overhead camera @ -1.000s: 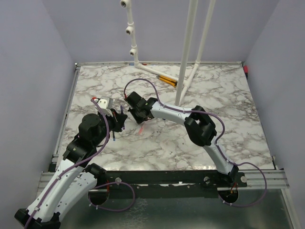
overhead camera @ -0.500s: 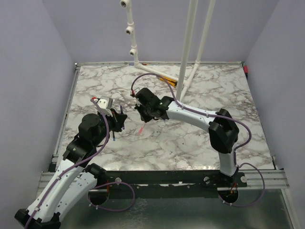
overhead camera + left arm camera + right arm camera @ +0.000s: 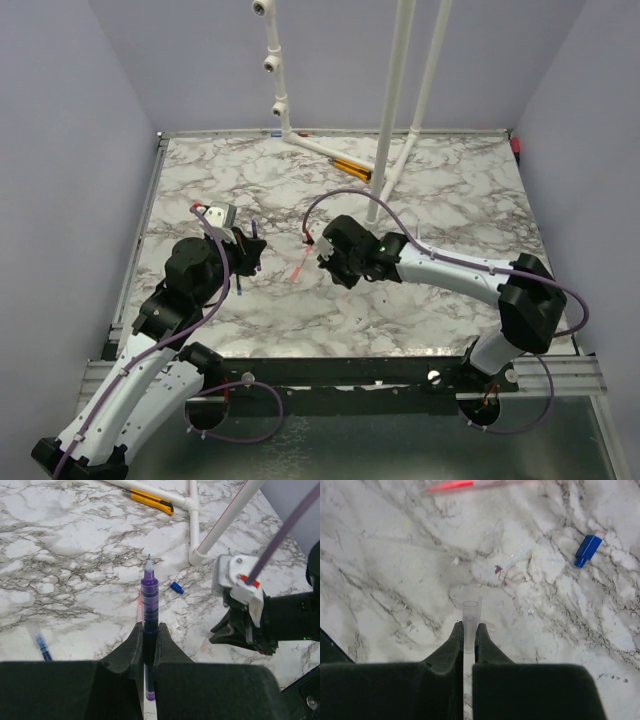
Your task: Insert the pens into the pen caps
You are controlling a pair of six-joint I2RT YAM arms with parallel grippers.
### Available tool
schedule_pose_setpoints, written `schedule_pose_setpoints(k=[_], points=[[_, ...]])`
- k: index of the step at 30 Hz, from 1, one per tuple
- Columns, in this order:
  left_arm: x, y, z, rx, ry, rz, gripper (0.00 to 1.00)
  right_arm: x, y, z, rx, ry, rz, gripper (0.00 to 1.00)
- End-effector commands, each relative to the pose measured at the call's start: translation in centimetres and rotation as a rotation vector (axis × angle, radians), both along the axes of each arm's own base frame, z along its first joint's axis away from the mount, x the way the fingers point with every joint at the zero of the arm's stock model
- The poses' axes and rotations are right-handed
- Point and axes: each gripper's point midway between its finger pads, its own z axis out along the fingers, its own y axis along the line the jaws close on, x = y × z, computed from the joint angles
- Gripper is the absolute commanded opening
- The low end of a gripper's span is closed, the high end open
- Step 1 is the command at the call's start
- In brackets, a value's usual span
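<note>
My right gripper will draw back and turn as it does. It will lower the clear pen cap (image 3: 470, 614) onto the marble by the near table edge.
My left gripper (image 3: 149, 626) is shut on a dark purple pen (image 3: 149, 592), whose fine tip points away from the wrist above the marble table (image 3: 450, 210). In the top view this gripper (image 3: 254, 256) sits at the left. My right gripper (image 3: 469, 626) is shut on a clear pen cap (image 3: 470, 614), open end outward, just above the table. It hangs right of centre in the top view (image 3: 326, 252). Between the grippers a pink-red pen (image 3: 298, 270) (image 3: 465, 485) lies flat. A blue cap (image 3: 587, 550) (image 3: 176, 587) lies beside it. A blue pen (image 3: 42, 647) lies at the left.
A white pipe frame (image 3: 392, 100) stands on the far half of the table, its foot (image 3: 197, 556) near the blue cap. A yellow-orange utility knife (image 3: 150, 499) lies against the frame's base pipe. A small pale cap (image 3: 204, 645) rests near the right gripper.
The right arm has swung right and towards the near edge with the clear cap, away from the left gripper. The left arm and its pen have not moved.
</note>
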Motion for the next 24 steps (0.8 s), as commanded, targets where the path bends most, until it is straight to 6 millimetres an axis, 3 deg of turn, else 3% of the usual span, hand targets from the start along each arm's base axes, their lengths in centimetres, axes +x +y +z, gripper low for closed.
schedule_pose_setpoints(k=[1, 5, 10, 16, 24], points=[[0.2, 0.3, 0.7, 0.007, -0.016, 0.013, 0.0, -3.5, -0.6, -0.1, -0.021, -0.051, 0.237, 0.01], [0.4, 0.4, 0.7, 0.009, -0.013, 0.015, 0.0, -7.1, -1.2, -0.8, -0.016, -0.051, 0.454, 0.01], [0.2, 0.0, 0.6, 0.008, -0.007, -0.006, 0.0, -9.4, -1.9, -1.5, -0.021, -0.046, 0.638, 0.01], [0.2, 0.0, 0.6, 0.007, -0.008, -0.011, 0.0, -10.3, -3.5, -3.5, -0.139, -0.008, 0.763, 0.01], [0.2, 0.0, 0.8, 0.006, -0.015, -0.014, 0.0, -10.1, -3.9, -5.3, -0.243, -0.028, 0.85, 0.01]])
